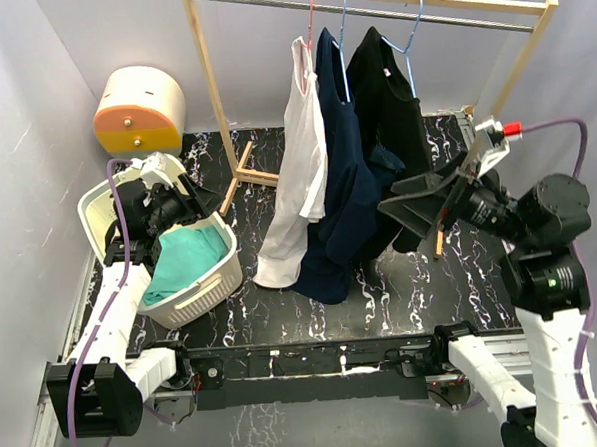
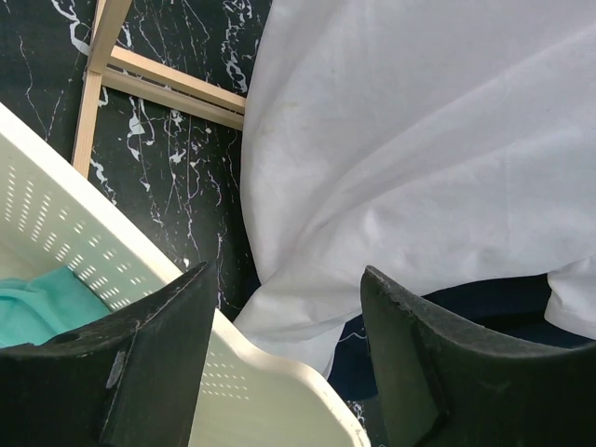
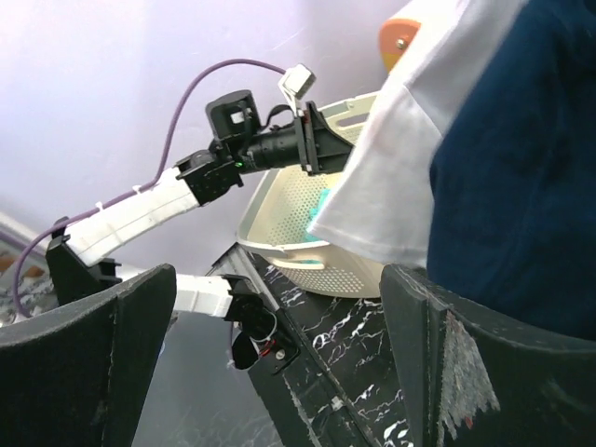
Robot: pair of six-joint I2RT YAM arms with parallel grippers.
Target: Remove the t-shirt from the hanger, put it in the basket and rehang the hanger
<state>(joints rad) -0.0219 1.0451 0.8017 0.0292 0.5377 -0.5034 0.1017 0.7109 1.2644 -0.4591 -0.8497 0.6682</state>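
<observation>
The black garment hangs last in the row, nearest my right gripper. I need to move my right gripper outward and turn it onto the black garment's near shoulder [image 1: 411, 95].
A white t-shirt [image 1: 300, 163] hangs on a pink hanger [image 1: 311, 23], leftmost on the rack rod [image 1: 438, 14]. Beside it hang a navy garment [image 1: 341, 181] and a black one [image 1: 387, 99] on blue hangers. My left gripper [image 1: 192, 202] is open and empty above the basket's rim, left of the white shirt's lower hem [image 2: 419, 140]; in its wrist view the gripper [image 2: 289, 270] holds nothing. My right gripper [image 1: 390, 204] is open and empty at the right side of the navy and black garments. In its wrist view [image 3: 279, 275] the white shirt [image 3: 391, 186] and navy cloth [image 3: 521, 186] hang ahead.
A cream laundry basket [image 1: 202, 289] with a teal cloth [image 1: 185, 259] stands at the left, under my left gripper. The wooden rack's left post [image 1: 211, 88] and foot [image 2: 168, 84] stand behind. A cream and orange drawer box [image 1: 140, 112] sits at the back left.
</observation>
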